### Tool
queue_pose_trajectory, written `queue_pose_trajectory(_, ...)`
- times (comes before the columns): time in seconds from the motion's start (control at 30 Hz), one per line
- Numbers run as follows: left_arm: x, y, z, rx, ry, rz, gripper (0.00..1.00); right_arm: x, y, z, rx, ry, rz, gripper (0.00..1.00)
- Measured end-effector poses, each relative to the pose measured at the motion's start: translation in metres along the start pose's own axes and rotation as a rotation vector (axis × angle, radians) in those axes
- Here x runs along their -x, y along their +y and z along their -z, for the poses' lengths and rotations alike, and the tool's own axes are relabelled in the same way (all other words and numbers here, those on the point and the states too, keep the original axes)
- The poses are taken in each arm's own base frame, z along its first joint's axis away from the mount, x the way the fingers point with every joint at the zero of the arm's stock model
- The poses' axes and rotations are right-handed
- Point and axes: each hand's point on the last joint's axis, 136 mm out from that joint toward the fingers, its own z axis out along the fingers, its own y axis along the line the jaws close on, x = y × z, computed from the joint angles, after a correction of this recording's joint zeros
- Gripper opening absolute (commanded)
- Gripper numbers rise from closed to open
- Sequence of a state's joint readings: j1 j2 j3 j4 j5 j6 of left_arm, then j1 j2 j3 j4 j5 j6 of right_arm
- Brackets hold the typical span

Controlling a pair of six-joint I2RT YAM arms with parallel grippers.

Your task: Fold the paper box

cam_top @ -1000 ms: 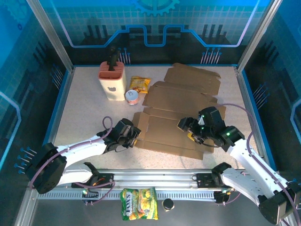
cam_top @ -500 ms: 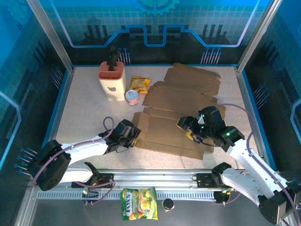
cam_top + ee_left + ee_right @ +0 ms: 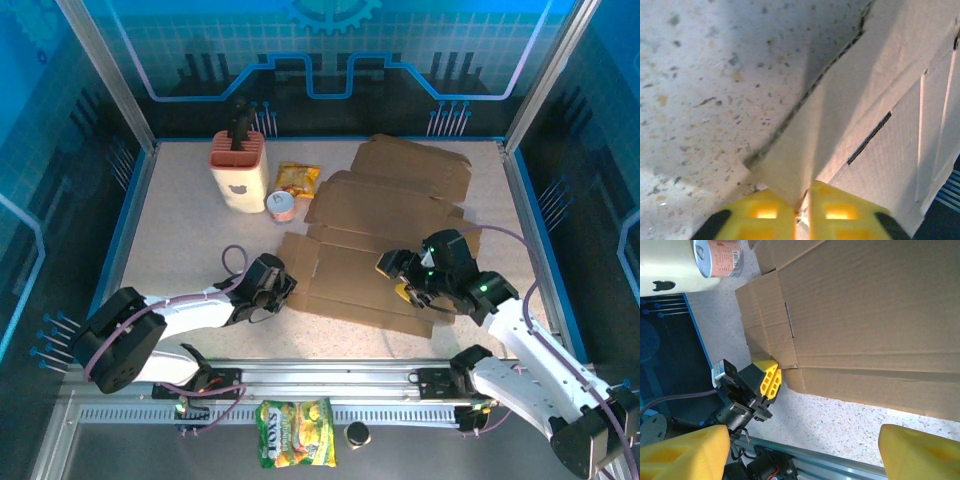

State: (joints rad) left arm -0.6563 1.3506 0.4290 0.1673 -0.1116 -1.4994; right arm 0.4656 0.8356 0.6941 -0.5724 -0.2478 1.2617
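Note:
The paper box [image 3: 350, 280] lies flat with its corner pinched, so the left gripper will move up and outward toward the small can [image 3: 281, 206] and then let go of the paper box's corner.
The paper box [image 3: 350, 280] lies flat and unfolded on the speckled table, brown cardboard with flaps and slits. My left gripper [image 3: 287, 285] is at its near-left corner, shut on the edge of the left flap. In the left wrist view the yellow fingertips [image 3: 765, 212] pinch that flap's corner [image 3: 790, 170], and the panel [image 3: 890, 110] stretches away to the right. My right gripper [image 3: 398, 278] hovers open above the box's right part. In the right wrist view its gripper [image 3: 802, 432] is spread wide over the box [image 3: 865, 315], and the left gripper [image 3: 771, 380] bites the corner.
More flat cardboard sheets [image 3: 410, 170] lie behind the box. A cream holder [image 3: 239, 172], a small can [image 3: 281, 205] and a yellow snack bag [image 3: 297, 180] stand at the back left. Another snack bag [image 3: 295, 447] lies beyond the front rail [image 3: 330, 385].
My left gripper has closed on the box's left flap corner after edging in toward it. The right gripper has stayed open and almost still.

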Motion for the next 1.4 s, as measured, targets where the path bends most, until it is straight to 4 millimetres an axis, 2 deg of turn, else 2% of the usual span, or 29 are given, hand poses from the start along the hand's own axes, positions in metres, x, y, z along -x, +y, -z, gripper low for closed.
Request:
queue_pose_trajectory(0.07,0.001,-0.003,0.002,-0.013,-0.008,-0.014,0.00,-0.002,-0.002,-0.001,-0.006,0.003,-0.026,0.78)
queue_pose_trajectory(0.3,0.004,-0.039,0.033,-0.140,-0.031,-0.010,0.00,-0.021,-0.005,-0.006,-0.044,0.007,-0.118,0.79)
queue_pose_trajectory(0.53,0.004,-0.067,0.044,-0.190,-0.022,0.069,0.00,-0.048,-0.004,-0.015,-0.078,0.016,-0.253,0.91)
queue_pose_trajectory(0.63,0.004,-0.087,0.052,-0.217,-0.019,0.097,0.00,-0.064,-0.006,-0.015,-0.102,0.023,-0.306,0.95)
queue_pose_trajectory(0.77,0.003,-0.124,0.069,-0.292,-0.010,0.120,0.00,-0.078,-0.005,-0.008,-0.126,0.007,-0.349,0.95)
queue_pose_trajectory(0.87,0.003,-0.137,0.075,-0.322,-0.005,0.135,0.00,-0.075,-0.005,-0.006,-0.125,-0.034,-0.371,0.91)
queue_pose_trajectory(1.07,0.003,-0.133,0.075,-0.299,0.001,0.143,0.00,-0.044,0.004,-0.011,-0.069,-0.189,-0.418,0.84)
queue_pose_trajectory(1.17,0.004,-0.132,0.076,-0.296,0.005,0.149,0.00,-0.029,0.015,-0.011,-0.036,-0.245,-0.428,0.83)
queue_pose_trajectory(1.27,0.005,-0.132,0.076,-0.298,0.012,0.160,0.00,-0.026,0.029,-0.014,-0.003,-0.249,-0.433,0.80)
queue_pose_trajectory(1.4,0.008,-0.133,0.077,-0.298,0.014,0.167,0.00,-0.026,0.032,-0.021,0.002,-0.251,-0.442,0.74)
